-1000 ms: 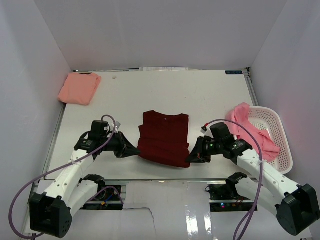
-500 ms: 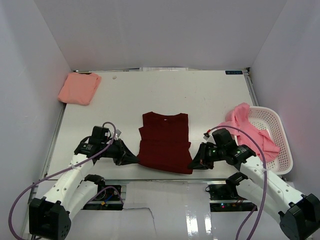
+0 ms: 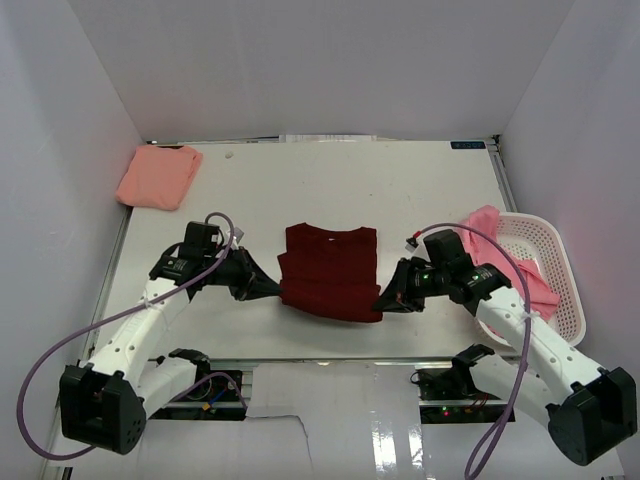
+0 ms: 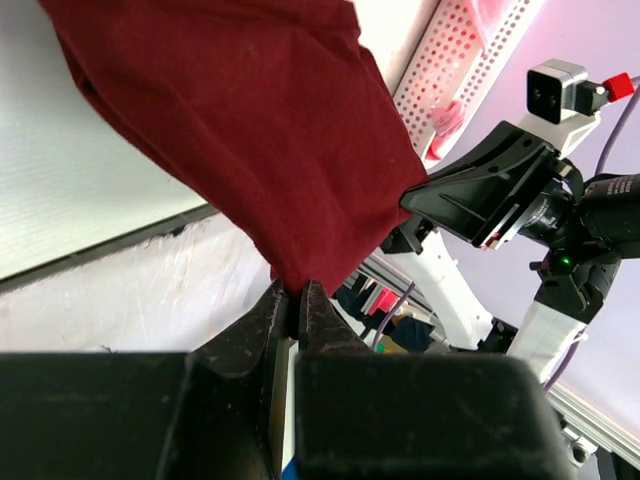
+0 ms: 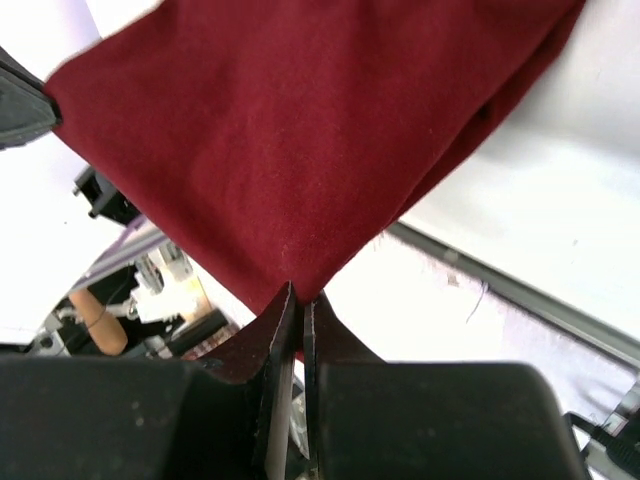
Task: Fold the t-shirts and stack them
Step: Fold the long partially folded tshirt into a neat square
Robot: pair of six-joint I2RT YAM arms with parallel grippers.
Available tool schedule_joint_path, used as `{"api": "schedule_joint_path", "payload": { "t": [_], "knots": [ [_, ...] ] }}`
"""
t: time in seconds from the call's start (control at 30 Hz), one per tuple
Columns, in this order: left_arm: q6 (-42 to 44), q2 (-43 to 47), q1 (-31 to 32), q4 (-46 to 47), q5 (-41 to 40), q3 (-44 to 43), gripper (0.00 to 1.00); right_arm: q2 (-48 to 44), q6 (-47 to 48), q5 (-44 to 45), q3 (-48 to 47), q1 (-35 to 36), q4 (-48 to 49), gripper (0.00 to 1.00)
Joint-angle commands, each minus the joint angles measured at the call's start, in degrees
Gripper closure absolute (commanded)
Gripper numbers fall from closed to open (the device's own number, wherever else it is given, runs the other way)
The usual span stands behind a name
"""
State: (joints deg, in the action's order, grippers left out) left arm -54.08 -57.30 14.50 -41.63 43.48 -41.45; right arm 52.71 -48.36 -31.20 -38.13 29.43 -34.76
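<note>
The left gripper carries the lifted hem outward and down onto the maroon t-shirt's flat far edge (image 3: 294, 232) next and lets go, folding the cloth.
The dark maroon t-shirt (image 3: 328, 270) lies in the middle of the table, its near hem lifted. My left gripper (image 3: 277, 291) is shut on its near left corner, seen in the left wrist view (image 4: 296, 287) with the maroon t-shirt (image 4: 240, 130) hanging from the jaws. My right gripper (image 3: 380, 303) is shut on its near right corner, seen in the right wrist view (image 5: 300, 297) with the cloth (image 5: 300, 130) stretched above. A folded salmon t-shirt (image 3: 158, 177) lies at the far left. A brighter pink t-shirt (image 3: 500, 258) hangs out of the basket.
A white mesh basket (image 3: 548, 285) stands at the table's right edge. White walls close in on the left, back and right. The table's near edge (image 3: 330, 355) runs just below the grippers.
Both grippers have lifted the maroon t-shirt's near hem and moved it away from the table's near edge, toward the collar. The shirt looks shorter now.
</note>
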Motion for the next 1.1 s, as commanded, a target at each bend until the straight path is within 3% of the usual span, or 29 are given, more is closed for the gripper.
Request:
{"api": "schedule_joint_path", "payload": {
  "t": [0.0,0.3,0.77,1.07],
  "knots": [
    [0.3,-1.8,0.1,2.5,-0.9,-3.6,0.98,1.8,4.1,0.4,-4.8,-2.7,-0.7,0.92],
    [0.3,-10.1,0.0,8.8,-2.2,-8.0,0.99,10.4,9.7,8.5,-13.9,-3.9,-1.1,0.92],
    [1.2,-17.1,-0.4,10.8,-3.1,-14.8,0.99,16.5,13.7,8.4,-19.3,-7.9,-1.0,0.92],
    [1.4,-23.7,-1.8,13.6,-2.9,-17.7,0.99,26.6,16.6,7.5,-26.7,-9.2,1.2,0.92]
  ]
}}
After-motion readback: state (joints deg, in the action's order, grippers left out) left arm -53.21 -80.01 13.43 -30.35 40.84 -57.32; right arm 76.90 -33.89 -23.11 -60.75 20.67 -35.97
